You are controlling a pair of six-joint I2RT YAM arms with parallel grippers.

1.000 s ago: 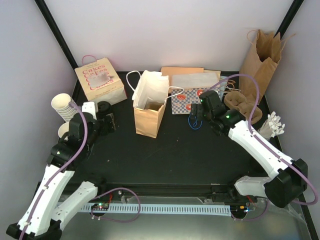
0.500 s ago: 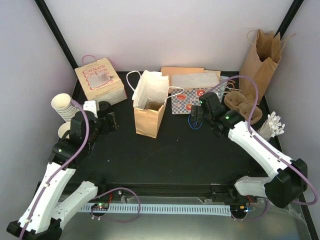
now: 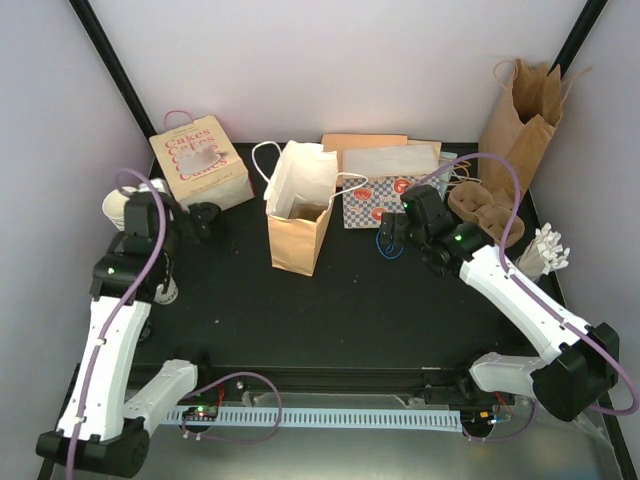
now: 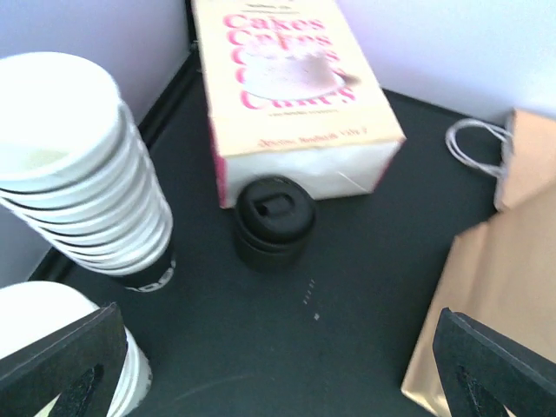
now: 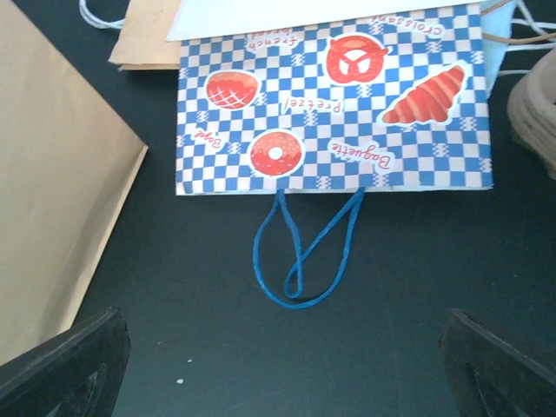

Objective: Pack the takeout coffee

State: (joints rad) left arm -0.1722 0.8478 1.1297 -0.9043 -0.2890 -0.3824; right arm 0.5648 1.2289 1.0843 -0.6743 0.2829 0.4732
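Next, my left gripper shifts left in the top view to the cup stack and closes astride the top cup's lidless rim.
No lidded takeout coffee shows in any view. A stack of lidless cream cups (image 4: pixel 69 165) stands at the left edge (image 3: pixel 118 208), with a second stack of lidless cups (image 4: pixel 52 347) nearer. A short stack of black lids (image 4: pixel 274 221) sits in front of the pink "Cakes" box (image 4: pixel 291 95). My left gripper (image 4: pixel 278 382) hangs open above the bare mat short of the lids (image 3: pixel 205 218), holding nothing. My right gripper (image 5: pixel 282 373) is open over the mat, just short of the blue cord handles (image 5: pixel 304 252) of a flat blue-checkered bag (image 5: pixel 334 104).
An open brown paper bag (image 3: pixel 298 210) with white lining stands mid-table, between the arms. Flat envelopes (image 3: pixel 380 155) lie at the back. A tall brown bag (image 3: pixel 520 115), a brown pulp cup carrier (image 3: pixel 480 205) and white cutlery (image 3: pixel 545 250) are at the right.
My left arm has swung left and stretched forward beside the cup stack, with the lids right ahead. The right arm has barely shifted. Both grippers stay open.
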